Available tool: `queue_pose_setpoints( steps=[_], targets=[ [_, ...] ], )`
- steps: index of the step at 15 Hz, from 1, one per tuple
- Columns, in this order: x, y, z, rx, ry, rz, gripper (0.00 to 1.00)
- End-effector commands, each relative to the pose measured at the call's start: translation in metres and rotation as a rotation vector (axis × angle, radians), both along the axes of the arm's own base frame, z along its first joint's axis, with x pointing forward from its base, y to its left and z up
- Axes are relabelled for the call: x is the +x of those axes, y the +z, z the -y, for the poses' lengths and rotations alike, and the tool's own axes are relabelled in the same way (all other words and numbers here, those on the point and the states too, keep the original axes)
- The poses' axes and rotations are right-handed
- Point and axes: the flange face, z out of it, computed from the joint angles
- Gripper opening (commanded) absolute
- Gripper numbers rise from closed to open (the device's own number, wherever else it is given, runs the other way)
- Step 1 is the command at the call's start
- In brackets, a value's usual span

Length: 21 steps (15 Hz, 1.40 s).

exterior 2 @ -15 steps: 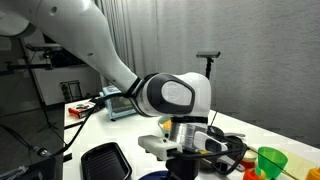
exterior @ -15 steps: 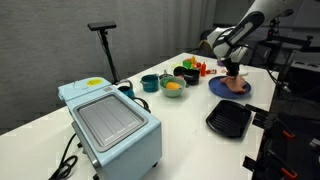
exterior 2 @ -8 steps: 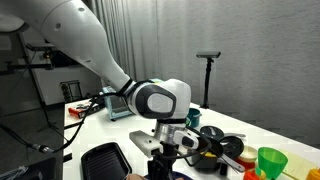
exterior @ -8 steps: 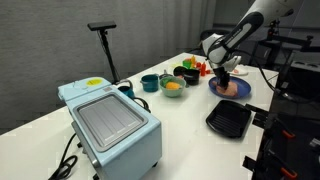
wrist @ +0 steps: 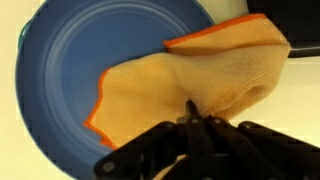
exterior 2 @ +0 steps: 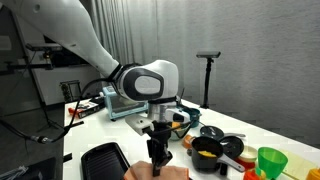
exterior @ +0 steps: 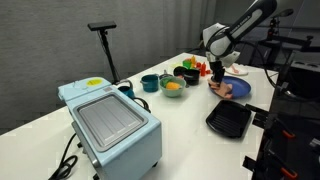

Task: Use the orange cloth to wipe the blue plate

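The tabletop beside the grill pan is empty, so my gripper needs to lift from the plate, move toward the toaster oven, lower and release the cloth there.
The blue plate [wrist: 80,70] fills most of the wrist view and shows in one exterior view [exterior: 238,88]. The orange cloth [wrist: 180,85] lies spread over the plate's lower right part and hangs over its rim; it also shows in both exterior views [exterior: 223,89] [exterior 2: 140,172]. My gripper [wrist: 192,110] is shut on the cloth's edge, pinching it between the fingertips. In an exterior view the gripper [exterior: 219,72] stands over the left side of the plate, and it points straight down in an exterior view [exterior 2: 158,158].
A black grill pan [exterior: 229,121] [exterior 2: 103,160] lies next to the plate. Bowls [exterior: 172,88], a green cup [exterior 2: 270,160] and small items stand behind. A light blue toaster oven [exterior: 110,120] is at the table's other end. A camera stand [exterior: 104,45] rises behind.
My gripper has moved across the plate with the cloth, dragging it toward the plate's near side, and has sunk slightly.
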Motion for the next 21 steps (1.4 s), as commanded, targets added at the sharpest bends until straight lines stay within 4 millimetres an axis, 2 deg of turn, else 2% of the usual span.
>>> queue_pose_setpoints(
  steps=[1,6,7,8,15,16,17,19,21],
  targets=[
    [-0.011,0.032,-0.013,0.069,-0.03,0.074,0.01],
    [-0.009,0.051,-0.037,0.075,-0.039,0.106,0.01],
    [-0.01,0.053,-0.036,0.066,-0.03,0.1,0.01],
    [-0.001,0.046,-0.031,0.069,-0.028,0.086,0.03],
    [-0.004,0.047,-0.034,0.071,-0.025,0.084,0.01],
    [0.001,0.047,-0.035,0.071,-0.025,0.12,0.01],
    [0.007,0.046,-0.042,0.083,-0.016,0.132,0.01],
    [0.023,0.048,-0.075,0.113,0.028,0.19,0.01],
    [0.036,0.052,-0.122,0.129,0.123,0.236,0.01]
  ],
)
